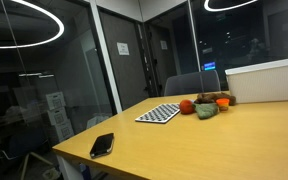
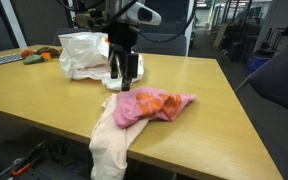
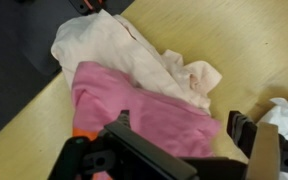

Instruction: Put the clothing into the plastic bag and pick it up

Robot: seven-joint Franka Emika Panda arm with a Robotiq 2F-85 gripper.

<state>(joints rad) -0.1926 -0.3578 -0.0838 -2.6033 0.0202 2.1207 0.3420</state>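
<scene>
I will lower my gripper toward the left in the wrist view onto the orange-patched pink folds and close, as the pink garment [image 2: 149, 104] lies atop the cream one.
A pink garment [image 2: 149, 104] with orange patches lies on the wooden table near its front edge. A cream garment [image 2: 109, 145] lies under it and hangs over the edge. A white plastic bag [image 2: 84, 53] stands behind them. My gripper [image 2: 124, 80] hovers just above the table between the bag and the pink garment. In the wrist view the pink garment [image 3: 149, 105] lies below my open, empty gripper [image 3: 179, 125], with the cream garment [image 3: 124, 45] beyond it and a corner of the bag [image 3: 287, 112] at the right.
A checkered board [image 1: 159, 113], small toys [image 1: 206, 104] and a dark phone [image 1: 102, 144] lie on the table in an exterior view. The table edge [image 2: 184, 165] runs close to the clothing. A chair back [image 2: 282, 90] stands at the right. Glass walls surround the room.
</scene>
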